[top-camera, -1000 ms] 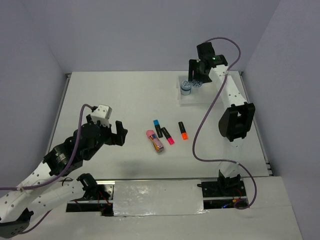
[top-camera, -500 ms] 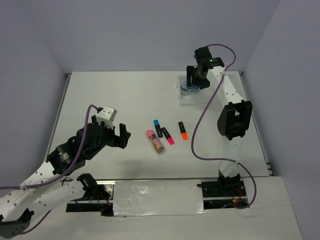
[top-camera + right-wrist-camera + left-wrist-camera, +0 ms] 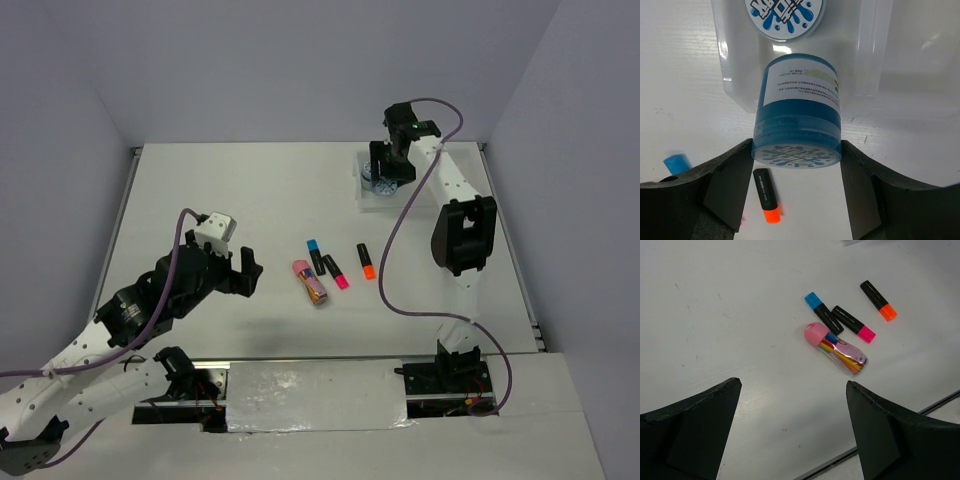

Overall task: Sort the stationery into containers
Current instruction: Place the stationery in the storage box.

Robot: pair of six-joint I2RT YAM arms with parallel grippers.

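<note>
The near end of the tray's section (image 3: 380,195) (image 3: 846,74) is clear of the second jar, so my right gripper will next lower slightly over it and release its jar there.
My right gripper (image 3: 796,150) is shut on a blue-and-white round jar (image 3: 797,117) and holds it above the near left corner of the white tray (image 3: 875,55). A second jar (image 3: 784,12) lies in the tray's left compartment. In the top view the right gripper (image 3: 385,172) hangs over the tray (image 3: 375,202). The blue-capped highlighter (image 3: 315,256), pink-capped highlighter (image 3: 336,272), orange-capped highlighter (image 3: 366,261) and pink-capped bottle (image 3: 311,282) lie mid-table. My left gripper (image 3: 247,272) is open and empty, left of the bottle (image 3: 836,348).
The left wrist view shows the blue (image 3: 823,313), pink (image 3: 854,323) and orange (image 3: 878,300) highlighters beyond the bottle. The table's near edge with a metal strip (image 3: 310,395) runs below them. Walls enclose the table on three sides.
My right gripper has shifted left with the jar, over the tray's left end. My left gripper has moved slightly right, toward the bottle, staying open.
</note>
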